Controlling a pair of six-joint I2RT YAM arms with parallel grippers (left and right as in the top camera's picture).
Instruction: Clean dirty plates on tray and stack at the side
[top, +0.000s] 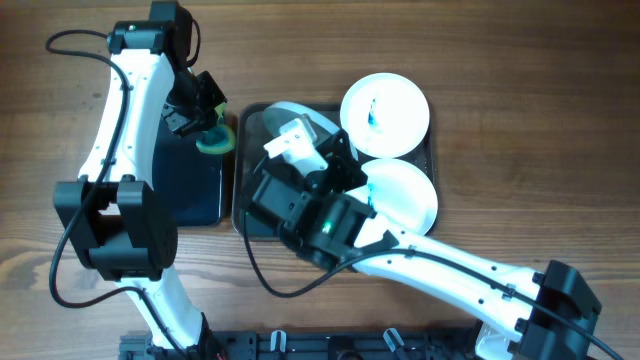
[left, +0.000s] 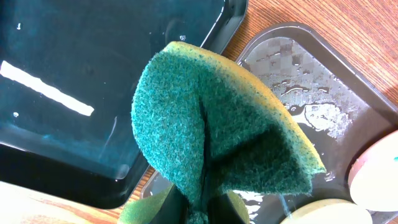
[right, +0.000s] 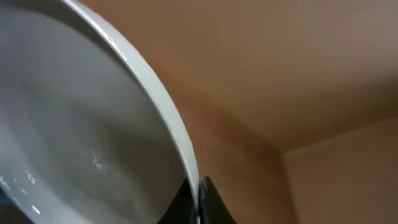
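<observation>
My right gripper moves past the smeared plates and down to release the plate's rim next, as bare wooden table lies to the gripper's right in the overhead view.
The large dark grey tray (top: 252, 160) is wet. A white plate (top: 385, 115) with a blue ink smear lies at its far right corner. A second plate (top: 405, 195) with a small teal smear lies below it. My right gripper (top: 305, 138) is shut on the rim of the third plate (top: 290, 108) and holds it tilted over the tray's left half. The right wrist view shows that plate (right: 74, 124) pinched in the jaws (right: 200, 199). My left gripper (top: 205, 120) is shut on a folded green sponge (top: 215, 140), which also shows in the left wrist view (left: 205, 124).
A smaller black tray (top: 185, 180) lies left of the large tray, under the left gripper; it holds water in the left wrist view (left: 62, 62). The wet large tray (left: 292, 68) and two plate edges (left: 379, 168) show there too. Wooden table all round.
</observation>
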